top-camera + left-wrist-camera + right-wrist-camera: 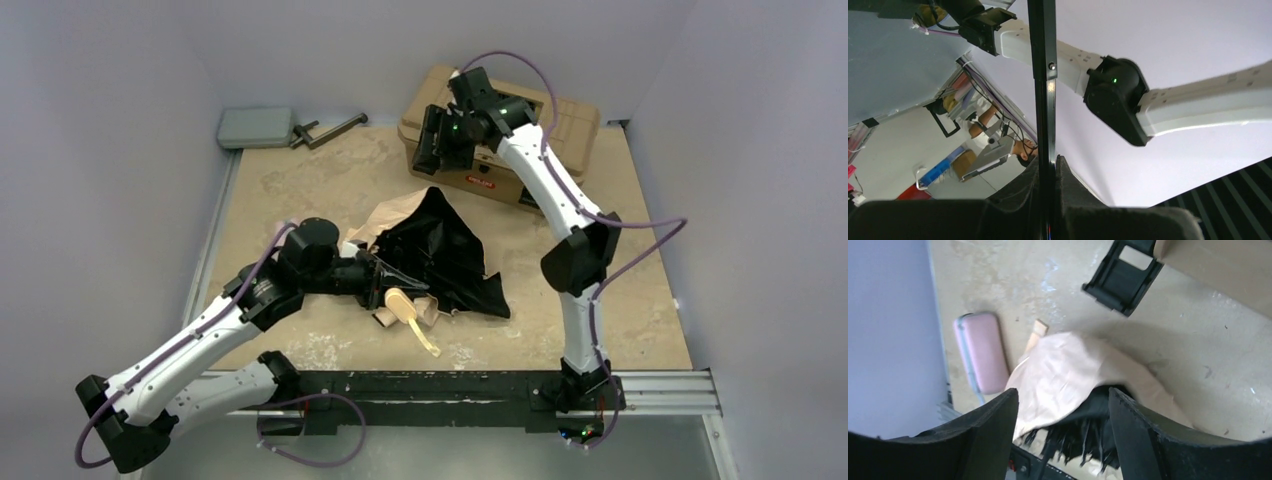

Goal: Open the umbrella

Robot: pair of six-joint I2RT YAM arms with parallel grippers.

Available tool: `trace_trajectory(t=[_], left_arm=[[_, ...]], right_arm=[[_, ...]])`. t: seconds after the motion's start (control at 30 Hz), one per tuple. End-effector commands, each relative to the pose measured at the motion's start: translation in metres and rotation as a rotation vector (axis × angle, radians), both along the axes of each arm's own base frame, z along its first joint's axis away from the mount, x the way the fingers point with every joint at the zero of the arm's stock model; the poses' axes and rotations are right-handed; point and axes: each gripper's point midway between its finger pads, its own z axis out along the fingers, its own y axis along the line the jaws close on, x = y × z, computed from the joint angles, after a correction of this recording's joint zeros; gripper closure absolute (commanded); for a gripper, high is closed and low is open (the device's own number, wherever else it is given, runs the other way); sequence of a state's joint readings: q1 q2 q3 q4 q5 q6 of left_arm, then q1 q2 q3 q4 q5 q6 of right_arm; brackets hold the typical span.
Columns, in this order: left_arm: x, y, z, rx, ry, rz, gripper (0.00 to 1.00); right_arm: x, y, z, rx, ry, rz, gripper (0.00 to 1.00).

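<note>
The left gripper shifts toward the right in the top view next, over the umbrella's black bottom (445,250), and releases the umbrella's stem, since my open right gripper hangs that way.
The umbrella lies half spread in the middle of the table, with its black underside (445,250), beige fabric (393,215) and cream knob handle (400,300) showing. My left gripper (372,272) is shut on the thin black shaft (1043,75), which runs straight up between the jaws (1048,165). My right gripper (437,140) hangs open and empty in front of the tan toolbox, apart from the umbrella. In the right wrist view the beige fabric (1073,370) and black ribs (1088,440) lie below the open gripper (1063,400).
The tan toolbox (545,125) stands at the back right, its black latch (1123,275) hanging open. A pink pouch (980,352) lies beside the umbrella near the wall. A grey flat case (255,127) and a black clamp (330,130) lie at the back left.
</note>
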State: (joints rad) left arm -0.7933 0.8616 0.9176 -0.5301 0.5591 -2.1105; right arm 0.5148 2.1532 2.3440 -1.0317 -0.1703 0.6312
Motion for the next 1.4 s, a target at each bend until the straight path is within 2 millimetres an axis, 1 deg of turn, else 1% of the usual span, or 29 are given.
trace_trajectory(t=[0.0,0.07,0.13,0.17,0.2,0.23,0.27,0.3,0.33,0.37,0.4,0.43,0.57,0.67,0.73,0.8,0.9,0.97,1.07,1.17,1.23,1.37], left_arm=[[0.006,-0.012,0.025,-0.105,-0.023,-0.012,1.00],[0.007,-0.014,0.024,-0.105,-0.025,-0.016,1.00],[0.009,-0.016,0.024,-0.110,-0.030,-0.017,1.00],[0.010,-0.017,0.023,-0.114,-0.031,-0.018,1.00],[0.011,-0.019,0.023,-0.118,-0.035,-0.023,1.00],[0.011,-0.020,0.023,-0.126,-0.039,-0.030,1.00],[0.013,-0.023,0.025,-0.136,-0.047,-0.039,1.00],[0.012,-0.025,0.027,-0.144,-0.056,-0.053,1.00],[0.011,-0.027,0.028,-0.147,-0.063,-0.070,1.00],[0.010,-0.028,0.030,-0.149,-0.075,-0.083,1.00],[0.010,-0.029,0.032,-0.149,-0.086,-0.095,1.00],[0.009,-0.030,0.032,-0.146,-0.093,-0.109,1.00],[0.003,-0.033,0.029,-0.131,-0.105,-0.169,1.00],[0.003,-0.034,0.028,-0.127,-0.112,-0.184,1.00],[0.002,-0.035,0.027,-0.126,-0.116,-0.199,1.00],[0.000,-0.037,0.028,-0.125,-0.123,-0.222,1.00],[-0.002,-0.038,0.029,-0.110,-0.140,-0.253,1.00],[-0.002,-0.038,0.028,-0.100,-0.147,-0.267,1.00],[-0.003,-0.038,0.027,-0.090,-0.155,-0.279,1.00],[-0.004,-0.037,0.023,-0.077,-0.153,-0.284,1.00],[-0.004,-0.037,0.022,-0.072,-0.153,-0.286,1.00],[-0.005,-0.037,0.020,-0.069,-0.151,-0.293,1.00]], right_arm=[[-0.055,-0.023,0.091,0.109,-0.068,-0.004,0.34],[-0.073,-0.035,0.100,0.134,-0.045,-0.072,0.34],[-0.091,-0.044,0.111,0.206,-0.019,-0.163,0.34],[-0.107,-0.048,0.124,0.281,-0.023,-0.193,0.34],[-0.111,-0.043,0.114,0.340,0.013,-0.212,0.34],[-0.125,-0.045,0.125,0.423,0.014,-0.234,0.36],[-0.132,-0.045,0.118,0.468,0.042,-0.257,0.41],[-0.137,-0.045,0.113,0.509,0.057,-0.275,0.42],[-0.144,-0.045,0.096,0.524,0.104,-0.293,0.43],[-0.149,-0.044,0.085,0.538,0.141,-0.307,0.44],[-0.153,-0.042,0.082,0.557,0.163,-0.311,0.45],[-0.155,-0.040,0.077,0.562,0.181,-0.310,0.48],[-0.159,-0.029,0.063,0.540,0.223,-0.292,0.51],[-0.167,-0.007,0.044,0.517,0.282,-0.255,0.52],[-0.173,0.009,0.031,0.521,0.323,-0.233,0.57],[-0.175,0.020,0.018,0.514,0.357,-0.236,0.66],[-0.175,0.025,0.000,0.487,0.394,-0.238,0.70],[-0.176,0.024,-0.008,0.454,0.401,-0.237,0.70],[-0.181,0.015,-0.021,0.384,0.411,-0.235,0.70],[-0.178,-0.013,-0.044,0.292,0.399,-0.278,0.69],[-0.173,-0.031,-0.053,0.272,0.386,-0.306,0.68],[-0.153,-0.048,-0.044,0.285,0.311,-0.306,0.61]])
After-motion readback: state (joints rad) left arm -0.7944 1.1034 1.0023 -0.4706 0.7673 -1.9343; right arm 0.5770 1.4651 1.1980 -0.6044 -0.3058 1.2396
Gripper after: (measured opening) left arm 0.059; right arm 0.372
